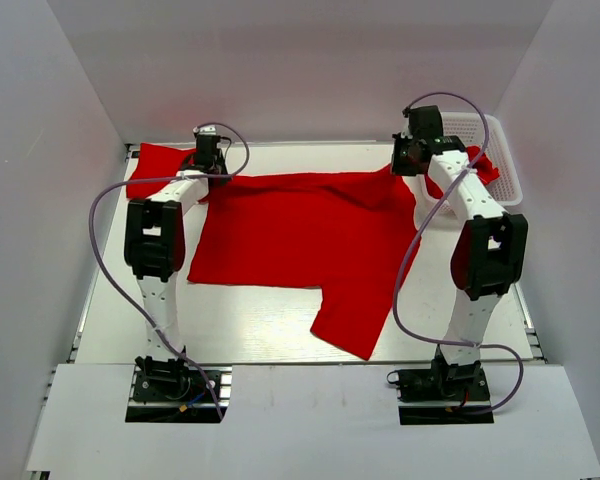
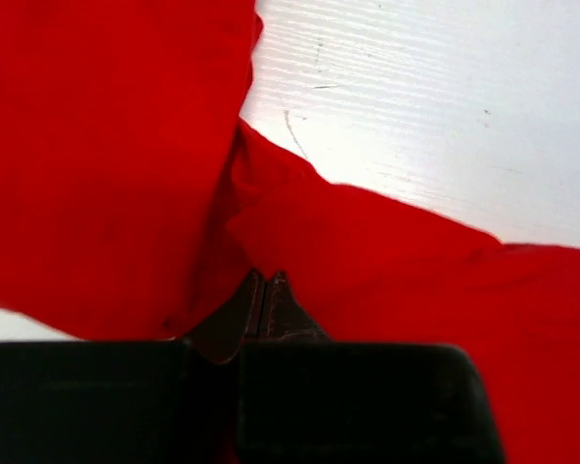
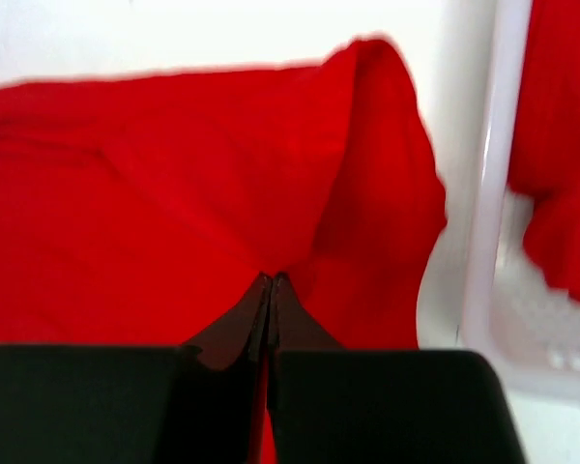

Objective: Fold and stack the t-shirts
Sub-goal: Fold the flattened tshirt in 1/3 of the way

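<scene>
The left gripper draws the held far corner back over the shirt's body (image 1: 246,243) (image 2: 534,391) next, then opens.
A bright red t-shirt (image 1: 300,240) lies spread on the white table, one sleeve hanging toward the near edge (image 1: 355,315). My left gripper (image 1: 209,160) is shut on the shirt's far left corner; in the left wrist view (image 2: 268,280) cloth bunches at the closed tips. My right gripper (image 1: 412,155) is shut on the far right corner; in the right wrist view (image 3: 271,282) the fabric (image 3: 174,193) pulls into the closed tips. Another red t-shirt (image 1: 148,168) lies at the far left behind the left arm. More red cloth (image 1: 485,165) sits in the basket.
A white mesh basket (image 1: 475,130) stands at the far right, close beside the right gripper; its rim shows in the right wrist view (image 3: 488,242). White walls enclose the table on three sides.
</scene>
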